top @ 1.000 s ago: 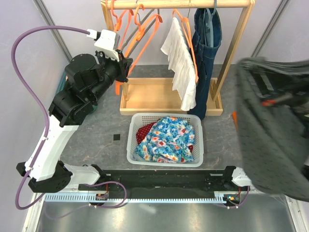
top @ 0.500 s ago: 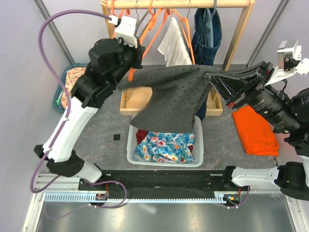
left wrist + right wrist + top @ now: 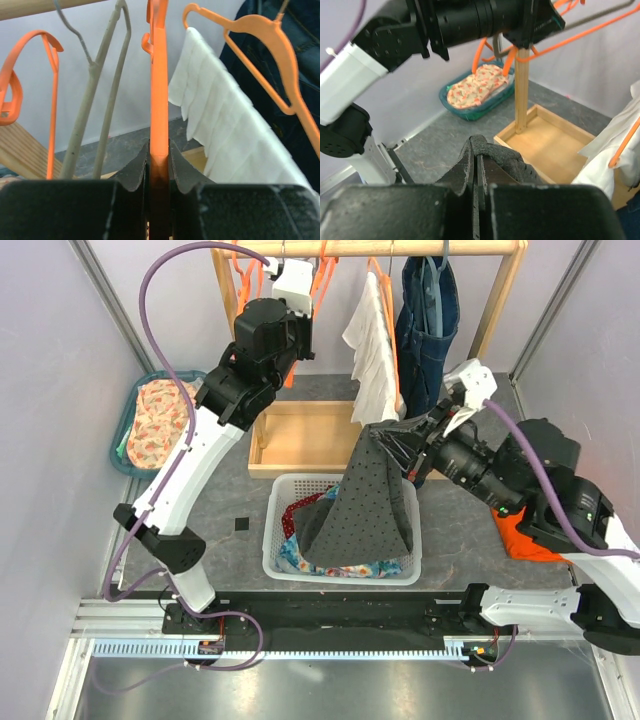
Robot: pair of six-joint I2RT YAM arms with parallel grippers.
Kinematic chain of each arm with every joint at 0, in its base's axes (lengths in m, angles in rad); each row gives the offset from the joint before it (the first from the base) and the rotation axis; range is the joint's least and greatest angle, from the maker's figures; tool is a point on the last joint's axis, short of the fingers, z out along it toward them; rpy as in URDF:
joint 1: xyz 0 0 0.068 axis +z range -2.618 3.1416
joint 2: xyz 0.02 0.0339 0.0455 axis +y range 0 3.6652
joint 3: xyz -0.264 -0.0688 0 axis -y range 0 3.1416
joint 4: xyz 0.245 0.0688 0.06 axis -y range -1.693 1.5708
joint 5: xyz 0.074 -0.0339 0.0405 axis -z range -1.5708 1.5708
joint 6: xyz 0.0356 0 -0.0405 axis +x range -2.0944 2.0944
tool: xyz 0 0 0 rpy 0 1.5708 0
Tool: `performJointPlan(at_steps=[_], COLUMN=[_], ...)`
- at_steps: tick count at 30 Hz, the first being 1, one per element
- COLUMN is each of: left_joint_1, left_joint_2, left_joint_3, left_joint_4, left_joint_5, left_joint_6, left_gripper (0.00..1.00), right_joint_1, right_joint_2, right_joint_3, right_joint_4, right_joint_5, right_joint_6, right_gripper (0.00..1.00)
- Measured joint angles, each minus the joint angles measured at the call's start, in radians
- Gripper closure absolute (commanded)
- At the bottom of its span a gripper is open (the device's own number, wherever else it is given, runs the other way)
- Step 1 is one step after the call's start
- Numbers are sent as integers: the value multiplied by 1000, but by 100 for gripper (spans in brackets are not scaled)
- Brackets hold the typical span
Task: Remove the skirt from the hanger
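My left gripper moves slightly down below the wooden bar next, then opens around the orange hanger, with the skirt (image 3: pixel 365 505) in my right gripper.
The skirt (image 3: pixel 365 505) is dark grey with small dots and hangs in a cone from my right gripper (image 3: pixel 388 440), its hem resting in the white basket (image 3: pixel 280 562). In the right wrist view the right gripper (image 3: pixel 476 150) is shut on a fold of the skirt (image 3: pixel 512 161). The skirt is off the hanger. My left gripper (image 3: pixel 308 335) is up near the wooden rail (image 3: pixel 400 248), shut on a bare orange hanger (image 3: pixel 159 100). In the left wrist view that gripper (image 3: pixel 159 160) pinches the hanger's bar, which rises straight up between the jaws.
The rack holds a white garment (image 3: pixel 375 350) on an orange hanger, blue jeans (image 3: pixel 428 310), a grey wire hanger (image 3: pixel 95 90) and more orange hangers. Floral clothes (image 3: pixel 345 565) fill the basket. A teal basket (image 3: pixel 150 420) stands left; an orange cloth (image 3: pixel 520 540) lies right.
The skirt was swinging out towards the left arm; it now hangs from the right gripper, which moved left over the basket. The left arm moved with the hanger towards the rail.
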Motion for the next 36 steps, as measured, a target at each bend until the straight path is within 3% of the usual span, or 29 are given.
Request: performJointPlan(at_steps=[13,21,29,31,36], left_joint_1=[27,32,42,42,42], left_joint_2=[51,51,52,52,42], left_joint_3=[26,17,-21,-29,-59], left_joint_4=[-3,-3,14,20,42], left_joint_5=[-13,-10,-8,-8,-3], left_joint_6=[5,3,3,3,2], left_gripper=[98,98,98,91,89], right_joint_1=[0,0,0,0,-2], right_joint_2=[-19,40,105,116,157], right_joint_3=[-179,-401,-504,-522,-569], right_joint_4=[52,100,147,166,208], right_joint_5=[79,117,133,136,126], right_joint_6=[5,45,80,87,127], right_gripper=[100,100,100,100,100])
